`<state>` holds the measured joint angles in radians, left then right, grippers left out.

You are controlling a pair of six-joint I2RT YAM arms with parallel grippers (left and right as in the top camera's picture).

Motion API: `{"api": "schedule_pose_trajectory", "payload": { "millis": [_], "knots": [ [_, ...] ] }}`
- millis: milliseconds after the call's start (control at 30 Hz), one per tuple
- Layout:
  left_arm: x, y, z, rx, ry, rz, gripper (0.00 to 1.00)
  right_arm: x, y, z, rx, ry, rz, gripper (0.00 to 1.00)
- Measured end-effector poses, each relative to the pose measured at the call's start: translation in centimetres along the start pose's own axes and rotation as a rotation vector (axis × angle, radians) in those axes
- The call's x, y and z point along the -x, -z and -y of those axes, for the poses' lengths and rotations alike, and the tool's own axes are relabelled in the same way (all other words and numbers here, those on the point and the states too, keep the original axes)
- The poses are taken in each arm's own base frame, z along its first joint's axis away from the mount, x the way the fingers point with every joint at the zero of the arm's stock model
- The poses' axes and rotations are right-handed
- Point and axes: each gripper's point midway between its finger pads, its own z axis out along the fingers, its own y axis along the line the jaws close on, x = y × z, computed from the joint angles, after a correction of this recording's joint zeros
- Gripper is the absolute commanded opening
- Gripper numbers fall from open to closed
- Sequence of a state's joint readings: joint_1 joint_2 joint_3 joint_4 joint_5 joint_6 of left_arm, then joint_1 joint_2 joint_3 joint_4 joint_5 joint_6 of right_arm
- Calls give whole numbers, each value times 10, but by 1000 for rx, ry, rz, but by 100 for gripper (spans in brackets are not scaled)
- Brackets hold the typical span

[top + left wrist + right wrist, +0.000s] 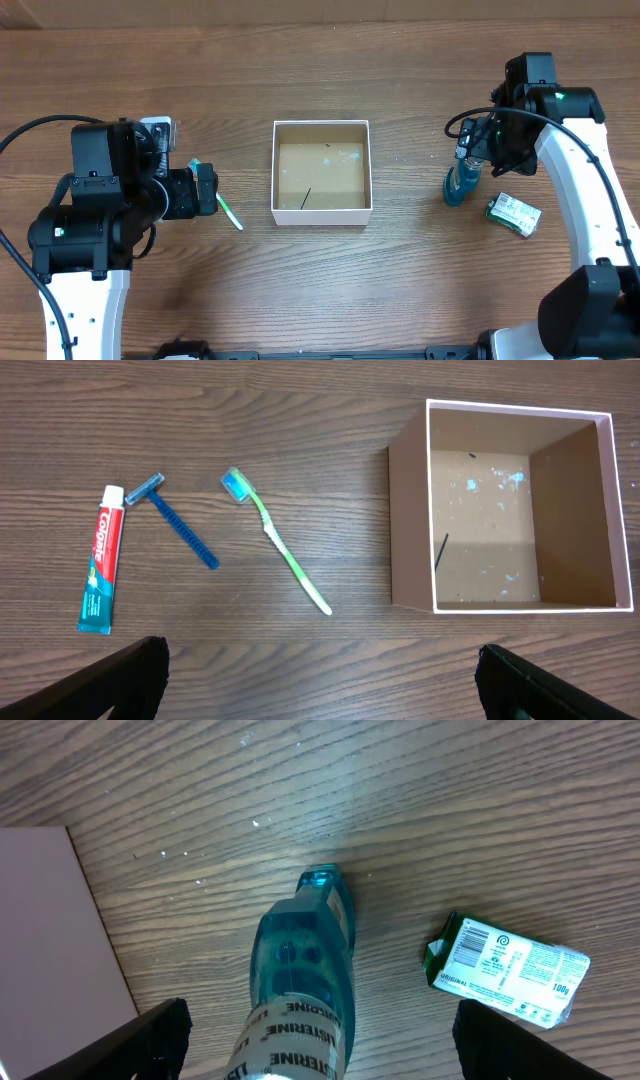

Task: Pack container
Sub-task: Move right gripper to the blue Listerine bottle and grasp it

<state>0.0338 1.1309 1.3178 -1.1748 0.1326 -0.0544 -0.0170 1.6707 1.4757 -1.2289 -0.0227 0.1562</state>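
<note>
The blue part of the Listerine bottle (300,970) is closer to the finger on the box side, so I should next move my right gripper toward the box and down onto that blue part.
The container (321,213), a square box with white walls and a brown inside, stands mid-table with nothing in it; it also shows in the left wrist view (408,510). My left gripper (207,190) is open and empty, left of the box. In the left wrist view it (320,695) hovers short of a green toothbrush (287,555), a blue razor (178,525) and a red-and-teal toothpaste tube (100,560). My right gripper (320,1055) is open, its fingers on either side of a blue Listerine bottle (300,970), not closed on it.
A green soap packet (513,215) lies right of the bottle (460,186) and shows in the right wrist view (510,970). The toothbrush (230,210) lies between the left gripper and the box. The left arm hides the razor and toothpaste from overhead.
</note>
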Motion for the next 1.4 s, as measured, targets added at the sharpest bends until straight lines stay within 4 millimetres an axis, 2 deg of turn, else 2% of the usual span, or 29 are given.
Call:
{"api": "schedule_pose_trajectory", "payload": {
  "millis": [200, 433, 933, 1067, 1167, 1400],
  "knots": [
    [0, 0, 0, 0, 0, 0, 100, -6, -18, -7, -9, 23, -62, 84],
    [0, 0, 0, 0, 0, 0, 100, -17, -19, -9, -15, 32, -106, 83],
    [0, 0, 0, 0, 0, 0, 100, -15, -31, -9, -10, 33, -86, 80],
    [0, 0, 0, 0, 0, 0, 100, -15, -31, -9, -11, 36, -86, 68],
    [0, 0, 0, 0, 0, 0, 100, -15, -31, -9, -10, 34, -86, 67],
    [0, 0, 0, 0, 0, 0, 100, -15, -31, -9, -10, 34, -87, 57]
  ]
}}
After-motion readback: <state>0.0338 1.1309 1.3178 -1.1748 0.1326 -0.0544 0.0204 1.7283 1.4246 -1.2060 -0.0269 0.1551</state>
